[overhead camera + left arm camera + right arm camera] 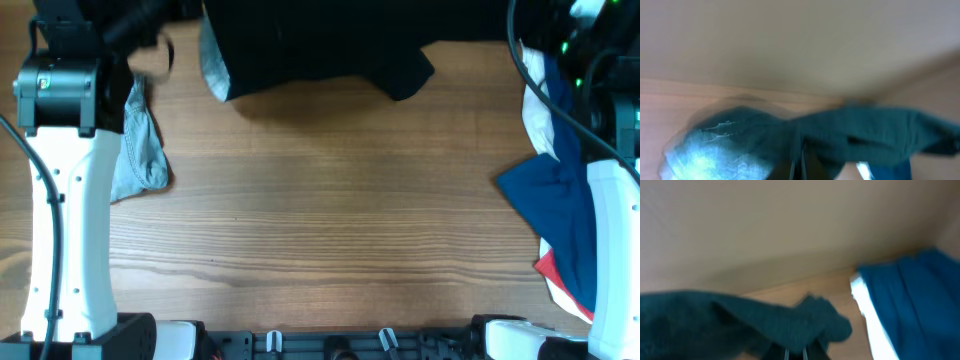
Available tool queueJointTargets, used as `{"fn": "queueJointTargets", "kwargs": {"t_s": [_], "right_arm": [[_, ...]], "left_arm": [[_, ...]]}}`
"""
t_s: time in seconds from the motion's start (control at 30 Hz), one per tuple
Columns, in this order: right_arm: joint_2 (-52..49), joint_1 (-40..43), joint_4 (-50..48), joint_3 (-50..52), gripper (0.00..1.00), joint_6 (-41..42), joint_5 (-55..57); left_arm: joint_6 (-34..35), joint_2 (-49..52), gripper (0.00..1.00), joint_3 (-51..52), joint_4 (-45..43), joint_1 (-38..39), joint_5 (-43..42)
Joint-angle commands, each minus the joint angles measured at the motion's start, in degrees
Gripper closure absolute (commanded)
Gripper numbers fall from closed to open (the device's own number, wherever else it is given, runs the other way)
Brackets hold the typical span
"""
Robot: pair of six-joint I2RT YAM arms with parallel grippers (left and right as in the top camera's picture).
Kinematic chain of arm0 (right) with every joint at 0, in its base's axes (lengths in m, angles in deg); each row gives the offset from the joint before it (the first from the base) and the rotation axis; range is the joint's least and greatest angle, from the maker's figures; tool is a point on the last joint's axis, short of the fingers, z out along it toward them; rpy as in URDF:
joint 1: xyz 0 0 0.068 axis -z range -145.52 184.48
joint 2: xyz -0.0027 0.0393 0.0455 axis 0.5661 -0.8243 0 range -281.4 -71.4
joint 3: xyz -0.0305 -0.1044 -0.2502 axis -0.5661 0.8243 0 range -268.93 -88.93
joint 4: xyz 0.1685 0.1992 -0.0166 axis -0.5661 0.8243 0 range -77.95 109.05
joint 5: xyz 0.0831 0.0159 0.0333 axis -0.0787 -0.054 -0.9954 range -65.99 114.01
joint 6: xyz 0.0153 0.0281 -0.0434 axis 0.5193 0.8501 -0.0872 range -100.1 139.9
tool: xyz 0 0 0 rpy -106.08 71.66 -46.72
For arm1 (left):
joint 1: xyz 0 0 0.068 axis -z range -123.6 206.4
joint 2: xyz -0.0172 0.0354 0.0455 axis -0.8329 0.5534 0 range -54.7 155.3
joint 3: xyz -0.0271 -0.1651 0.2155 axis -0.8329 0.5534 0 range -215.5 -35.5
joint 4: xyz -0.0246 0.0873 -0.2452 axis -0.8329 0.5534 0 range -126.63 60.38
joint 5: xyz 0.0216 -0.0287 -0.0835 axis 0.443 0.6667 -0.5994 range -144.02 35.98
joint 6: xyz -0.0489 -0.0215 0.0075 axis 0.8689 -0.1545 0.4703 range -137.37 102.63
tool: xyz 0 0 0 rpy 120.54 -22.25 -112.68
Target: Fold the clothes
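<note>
My left gripper draws back and down over the bare wood of the table's near part next, since that part is clear of clothes, but the shorts will slip out of its shut fingers before it opens.
The black shorts (310,45) hang spread along the far edge of the table, with pale pocket lining (213,65) showing at their left end. In the overhead view both grippers are cut off by the top edge. In the left wrist view my left gripper (802,167) is shut on the shorts (865,135), next to the pale lining (705,155). In the right wrist view my right gripper (795,352) is shut on a bunched end of the shorts (740,320). Both wrist views are blurred.
Light-blue denim shorts (140,150) lie folded at the left beside my left arm. Dark blue and white garments (560,190) are piled at the right under my right arm and show in the right wrist view (920,300). The wooden table (330,220) spans the middle.
</note>
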Motion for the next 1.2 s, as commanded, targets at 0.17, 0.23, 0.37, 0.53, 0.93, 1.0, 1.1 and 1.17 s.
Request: {"fn": "queueJointTargets", "kwargs": {"t_s": [0.17,0.23,0.37,0.53,0.93,1.0,1.1,1.17], "right_arm": [[-4.0,0.35,23.91,6.49,0.96,-1.27,-2.32],[-4.17,0.35,25.55,10.16,0.96,-1.36,-2.32],[-4.17,0.35,26.34,18.86,0.96,-1.31,-2.32],[-4.15,0.37,26.08,26.36,0.96,0.02,1.11],[-3.08,0.68,23.71,17.59,0.96,6.64,15.8],[-2.05,0.66,23.02,16.72,0.96,7.87,18.14],[-1.7,0.63,24.3,16.79,0.96,6.27,16.5],[-1.79,0.5,25.35,17.05,0.95,3.13,12.17]], "left_arm": [[-8.15,7.8,0.96,7.32,34.29,4.94,-0.37],[-10.14,9.14,0.96,10.34,36.39,6.82,-0.37],[-10.99,10.43,0.96,18.88,40.02,10.73,3.78],[-10.1,10.4,0.96,29.29,42.42,13.22,7.39],[6.12,10.12,0.96,41.68,38.93,13.31,23.58],[6.6,9.77,0.96,41.68,38.53,13.31,23.69],[6.6,9.27,0.96,41.68,38.12,13.31,23.69],[6.6,9.2,0.96,41.68,37.9,13.31,23.67]]}}
